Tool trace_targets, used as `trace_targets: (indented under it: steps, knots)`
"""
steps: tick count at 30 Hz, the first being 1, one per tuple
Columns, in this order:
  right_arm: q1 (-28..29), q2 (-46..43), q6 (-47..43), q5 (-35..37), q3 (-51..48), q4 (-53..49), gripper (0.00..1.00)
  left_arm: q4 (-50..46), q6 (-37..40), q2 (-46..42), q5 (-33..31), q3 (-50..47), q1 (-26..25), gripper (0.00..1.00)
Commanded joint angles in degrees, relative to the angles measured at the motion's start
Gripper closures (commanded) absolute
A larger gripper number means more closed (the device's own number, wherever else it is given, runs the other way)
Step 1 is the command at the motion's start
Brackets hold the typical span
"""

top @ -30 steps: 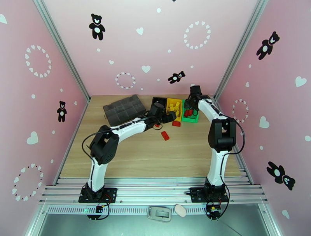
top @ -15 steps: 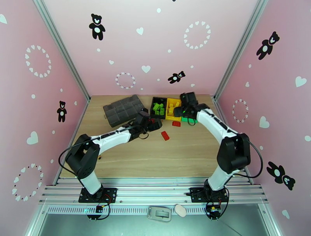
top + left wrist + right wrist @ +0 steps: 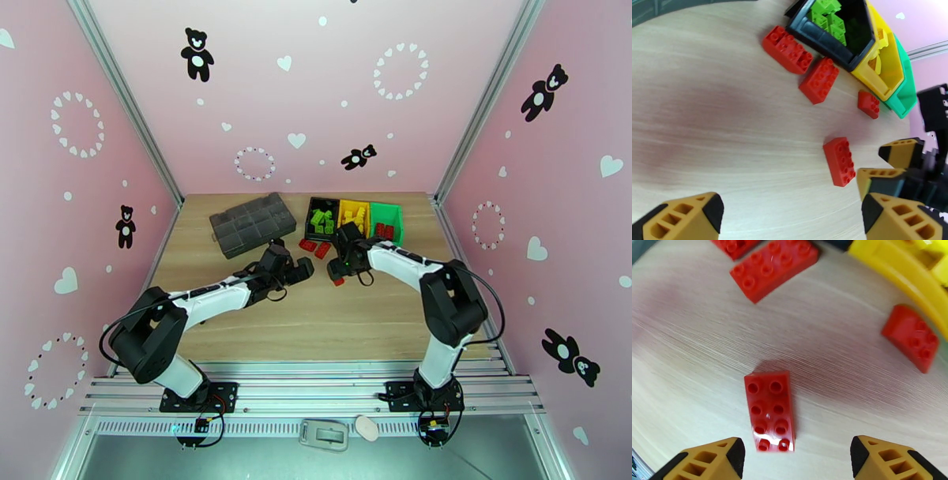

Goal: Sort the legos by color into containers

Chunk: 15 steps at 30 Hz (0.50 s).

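Note:
The oblong red lego lies below my right gripper, nearer one finger than the other. I need to center the gripper over it next, lower and close on its long sides.
Three joined containers stand at the back: a black one (image 3: 318,236) holding green legos (image 3: 322,219), a yellow one (image 3: 344,207) with yellow legos, and a green one (image 3: 389,210) with red legos (image 3: 385,230). Several red legos lie loose on the table. Two oblong ones (image 3: 787,49) (image 3: 819,80) rest by the black container, and a small one (image 3: 869,104) lies by the yellow container. My right gripper (image 3: 796,461) hangs open just above an oblong red lego (image 3: 770,410), without touching it. My left gripper (image 3: 302,272) is open and empty, just left of the right gripper.
A dark-grey compartment organizer box (image 3: 251,223), lid shut, lies at the back left. The two grippers are close together mid-table, and the right gripper's fingers (image 3: 904,152) show in the left wrist view. Pink walls enclose the table on three sides.
My left arm has drawn back from the containers toward the near left, opening wider. My right arm has left the green container and come down over the oblong red lego.

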Motion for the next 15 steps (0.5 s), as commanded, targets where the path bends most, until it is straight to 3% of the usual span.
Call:
trace_targets:
  steps: [1,12,15]
  knots:
    - [0.5,2.7,-0.2,-0.2,0.0,1.4,0.29,1.9,-1.1,-1.4,-1.3,-1.2,0.4,0.02]
    - [1.2,7.1,-0.2,-0.6,1.6,2.1,0.45,1.9,-1.2,-0.3,-1.2,-0.8,0.4,0.02]
    - [1.6,7.0,-0.2,-0.5,1.4,2.7,0.42,2.0,-1.3,0.3,-1.0,-0.4,0.4,0.02]
